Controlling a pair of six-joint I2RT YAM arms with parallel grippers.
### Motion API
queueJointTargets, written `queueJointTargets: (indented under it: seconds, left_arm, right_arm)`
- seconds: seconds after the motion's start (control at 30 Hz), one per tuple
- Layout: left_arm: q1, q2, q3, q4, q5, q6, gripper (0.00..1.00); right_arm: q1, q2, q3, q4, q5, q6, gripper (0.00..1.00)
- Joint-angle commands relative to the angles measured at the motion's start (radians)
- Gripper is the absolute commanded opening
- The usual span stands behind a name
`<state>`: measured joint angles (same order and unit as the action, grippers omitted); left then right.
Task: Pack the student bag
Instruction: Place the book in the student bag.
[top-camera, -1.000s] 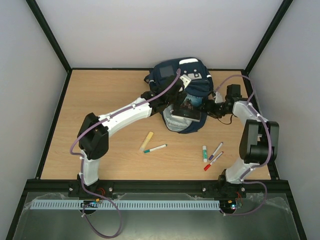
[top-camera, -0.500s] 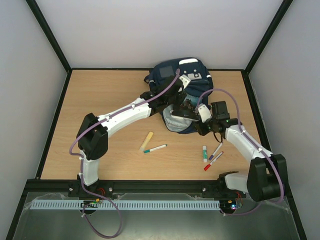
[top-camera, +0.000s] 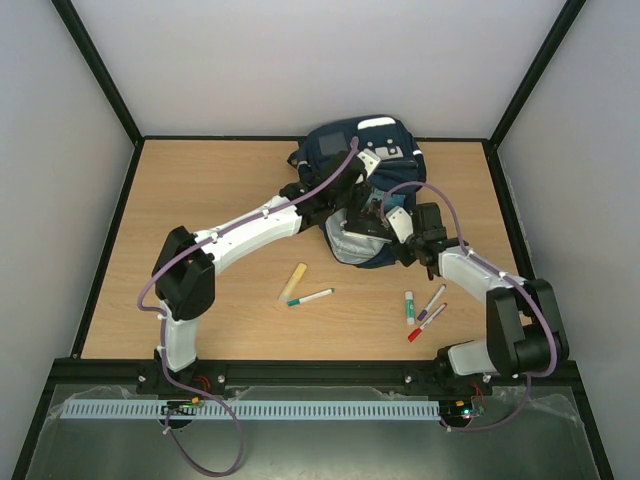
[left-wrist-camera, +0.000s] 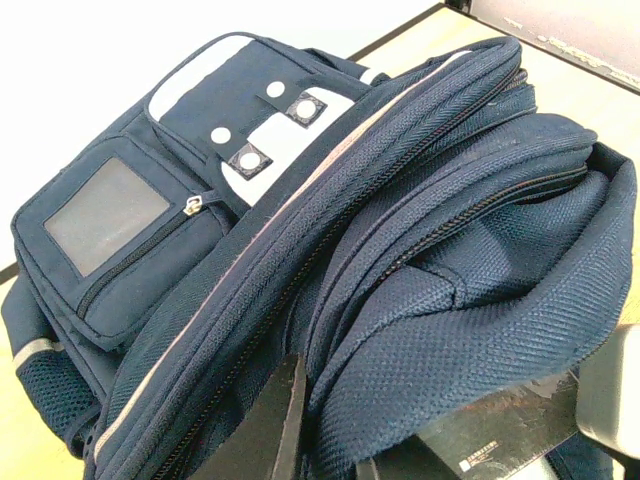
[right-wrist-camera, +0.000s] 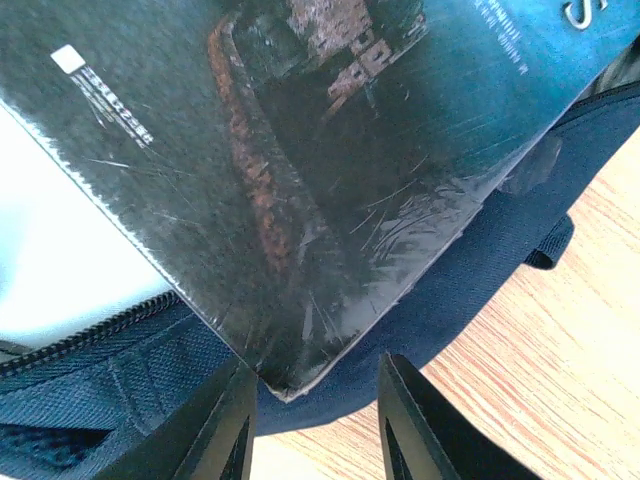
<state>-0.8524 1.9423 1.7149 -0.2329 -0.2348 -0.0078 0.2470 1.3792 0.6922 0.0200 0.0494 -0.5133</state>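
Note:
Next, my left gripper draws the fold of fabric back and down over the bag's pale lining (top-camera: 352, 247), because the opening there is still uncovered.
The student bag (top-camera: 330, 150) lies at the back middle of the table, navy with a grey patch, and it fills the left wrist view (left-wrist-camera: 400, 200). My left gripper (top-camera: 352, 205) (left-wrist-camera: 325, 420) is shut on a fold of the bag's fabric at its opening. A dark glossy book (top-camera: 370, 225) (right-wrist-camera: 300, 150) rests half in that opening, and one edge shows in the left wrist view (left-wrist-camera: 500, 435). My right gripper (top-camera: 390, 232) (right-wrist-camera: 315, 370) is open at the bag's near right side. The book's lower corner sits between its fingers, over the navy fabric (right-wrist-camera: 480, 270).
On the wooden table in front of the bag lie a yellow stick (top-camera: 293, 281), a green-tipped marker (top-camera: 311, 297), a small green-capped tube (top-camera: 409, 306), a purple marker (top-camera: 432, 300) and a red marker (top-camera: 425, 325). Black frame rails edge the table.
The right arm has swung in from the bag's right side to its near right edge, and its jaws have narrowed around the book's corner. The left arm has kept its hold.

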Motion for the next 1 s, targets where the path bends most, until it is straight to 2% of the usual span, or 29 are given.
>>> queueJointTargets:
  seconds: [0.0,0.27,0.43,0.97]
  left_arm:
    - [-0.004,-0.111,0.015,0.109,0.009,-0.026,0.03]
    - [-0.004,-0.109,0.015,0.107,0.014,-0.026,0.02]
    - [-0.004,-0.112,0.013,0.106,0.018,-0.031,0.02]
    - [-0.004,-0.122,0.008,0.100,0.023,-0.033,0.02]
  right_arm:
    - [0.005,0.043,0.016,0.048,0.038,-0.021,0.34]
    - [0.005,0.098,0.027,0.167,0.087,0.002,0.24]
    - [0.006,0.143,0.060,0.254,0.133,0.023,0.21]
    - [0.007,0.269,0.064,0.566,0.160,0.079,0.21]
